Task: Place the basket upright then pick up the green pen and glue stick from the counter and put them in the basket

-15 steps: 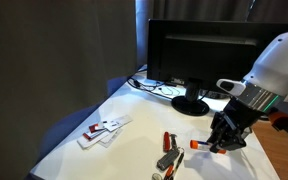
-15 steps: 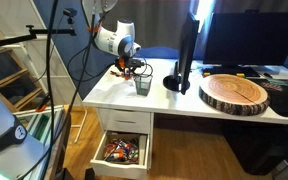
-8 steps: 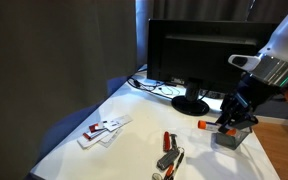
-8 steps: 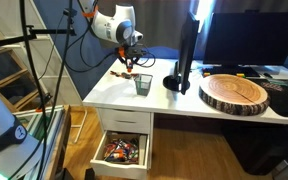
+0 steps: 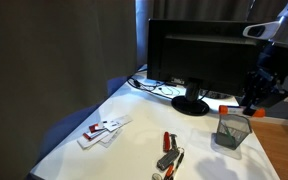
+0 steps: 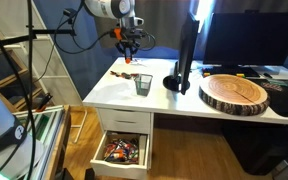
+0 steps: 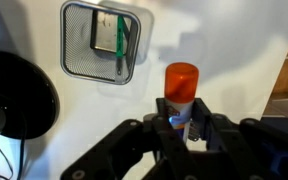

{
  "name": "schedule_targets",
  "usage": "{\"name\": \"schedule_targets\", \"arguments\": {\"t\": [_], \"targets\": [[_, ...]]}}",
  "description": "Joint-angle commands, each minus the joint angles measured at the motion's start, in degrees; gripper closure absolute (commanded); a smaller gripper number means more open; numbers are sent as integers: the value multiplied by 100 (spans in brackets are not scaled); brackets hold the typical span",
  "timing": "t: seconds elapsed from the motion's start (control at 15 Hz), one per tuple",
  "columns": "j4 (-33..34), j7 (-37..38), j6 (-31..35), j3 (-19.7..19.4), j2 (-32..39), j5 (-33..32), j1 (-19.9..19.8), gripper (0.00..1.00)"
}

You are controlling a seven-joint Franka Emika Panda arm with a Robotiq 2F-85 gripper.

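Observation:
Next, my gripper goes sideways over the basket's open top (image 7: 102, 40) and releases the glue stick (image 7: 181, 85) there, since the basket stands to its left in the wrist view.
The basket (image 7: 68, 40) of grey wire mesh stands upright on the white counter (image 7: 234, 50), and the green pen (image 7: 122, 50) lies inside it. My gripper (image 7: 184, 125) is shut on the glue stick (image 7: 181, 85), whose orange-red cap sticks out past the fingers. In both exterior views the gripper (image 5: 252, 100) (image 6: 128, 45) hangs well above the counter, higher than the basket (image 5: 232, 130) (image 6: 143, 85) and a little off to its side.
A black monitor (image 5: 199, 55) on a round base (image 7: 14, 95) stands behind the basket. A red-and-black clump (image 5: 167, 155) and white items (image 5: 102, 130) lie on the counter. A round wooden slab (image 6: 234, 93) sits further along. A drawer (image 6: 122, 150) is open below.
My gripper has risen from low beside the basket to well above it, carrying the glue stick. The basket has stayed in place.

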Motion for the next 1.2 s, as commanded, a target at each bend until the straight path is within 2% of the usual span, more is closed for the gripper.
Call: {"name": "schedule_targets", "arguments": {"t": [0.0, 0.2, 0.47, 1.0, 1.13], "targets": [[324, 445, -1173, -444, -234, -251, 396, 90], [673, 622, -2056, -659, -106, -600, 604, 90], [1003, 625, -2736, -772, 159, -1065, 817, 90], [1447, 506, -3264, -875, 600, -1913, 1166, 90], [1456, 526, -3200, -907, 619, -2012, 1166, 90]]}}
